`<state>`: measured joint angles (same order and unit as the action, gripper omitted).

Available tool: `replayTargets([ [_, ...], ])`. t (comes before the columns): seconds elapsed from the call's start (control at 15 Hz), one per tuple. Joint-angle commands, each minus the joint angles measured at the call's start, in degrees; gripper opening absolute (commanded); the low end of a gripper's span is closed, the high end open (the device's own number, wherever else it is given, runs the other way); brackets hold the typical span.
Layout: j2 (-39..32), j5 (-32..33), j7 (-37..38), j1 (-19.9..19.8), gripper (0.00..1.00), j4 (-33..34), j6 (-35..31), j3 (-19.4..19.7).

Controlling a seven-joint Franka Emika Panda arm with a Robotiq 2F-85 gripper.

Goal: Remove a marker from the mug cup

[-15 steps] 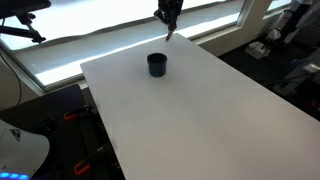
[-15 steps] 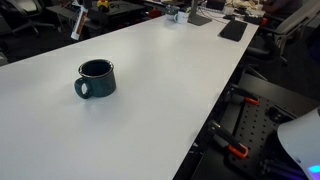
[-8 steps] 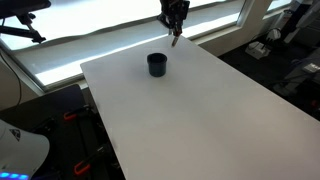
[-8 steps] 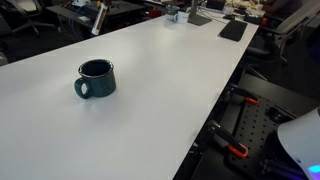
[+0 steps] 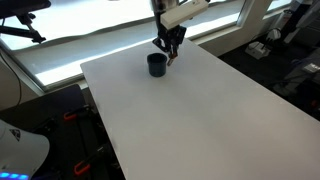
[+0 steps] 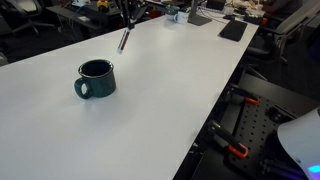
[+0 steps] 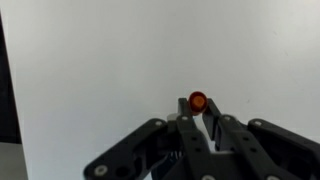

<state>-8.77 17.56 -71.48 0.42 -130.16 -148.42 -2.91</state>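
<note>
My gripper lowers toward the bare tabletop [image 6: 136, 86] beside the mug next and releases the marker [image 6: 123, 41] there, as it hangs clear of the mug, still above the table.
The dark mug cup [image 5: 157, 64] stands upright on the white table [image 5: 200, 110], handle to the side; it also shows in an exterior view [image 6: 96, 78] and looks empty there. My gripper [image 5: 170, 47] is shut on the marker [image 5: 173, 58], which hangs tip down above the table, beside the mug and apart from it. In an exterior view the gripper [image 6: 127, 24] holds the slim marker [image 6: 123, 41] close beside the mug. In the wrist view the marker's red end [image 7: 198, 101] sticks out between the shut fingers [image 7: 198, 118]. The mug is out of the wrist view.
The table's [image 6: 170, 80] edges drop to dark floor and equipment on both sides. A bright window sill [image 5: 70, 50] runs behind the table. Small items [image 6: 185, 14] stand at the far end of the table.
My gripper with the marker has come down toward the table and now hangs close beside the mug. The mug has not moved.
</note>
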Motion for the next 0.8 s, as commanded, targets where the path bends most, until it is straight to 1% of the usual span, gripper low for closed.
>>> replayTargets([
  [0.0, -1.9, -0.5, 0.5, -0.3, 0.04, -2.4, -2.7, -0.1],
  [0.47, -7.7, -0.7, -0.2, -1.0, 0.04, -2.5, -3.5, -0.4],
  [0.73, -9.6, -0.1, 0.2, -1.3, 0.04, -2.4, -3.3, -0.2],
])
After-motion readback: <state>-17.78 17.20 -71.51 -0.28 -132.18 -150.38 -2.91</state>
